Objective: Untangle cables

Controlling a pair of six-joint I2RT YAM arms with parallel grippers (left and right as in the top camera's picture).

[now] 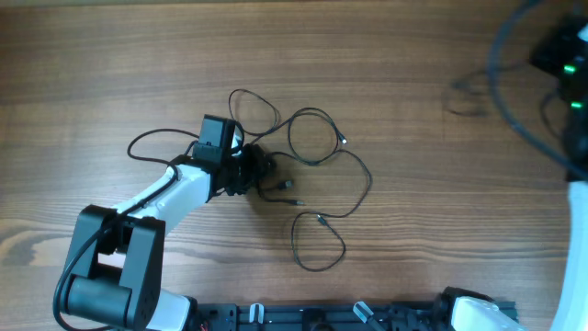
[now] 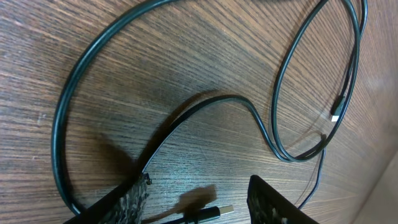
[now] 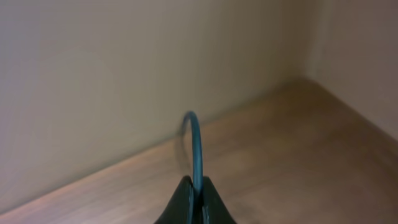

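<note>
The bare tabletop clear of the loops is below my right gripper. My right gripper will next move down there, tip its fingers down and let go of the dark cable.
Thin black cables (image 1: 276,188) lie in loose overlapping loops at the table's middle, with small plug ends. My left gripper (image 1: 262,175) is low over the bunched part and is open. In the left wrist view its fingers (image 2: 200,182) straddle a silver-tipped plug (image 2: 214,213) without touching it, and cable loops (image 2: 93,48) curve ahead of them. My right gripper (image 3: 196,182) is shut on a dark cable (image 3: 196,143) that arcs up out of the fingers. In the overhead view it is a blurred dark shape (image 1: 560,55) raised at the top right.
A blurred dark cord (image 1: 501,64) hangs near the raised right arm. The right arm's white link (image 1: 579,248) runs down the right edge. The left arm's base (image 1: 220,315) sits at the front left, and a black rail (image 1: 322,317) lines the front edge.
</note>
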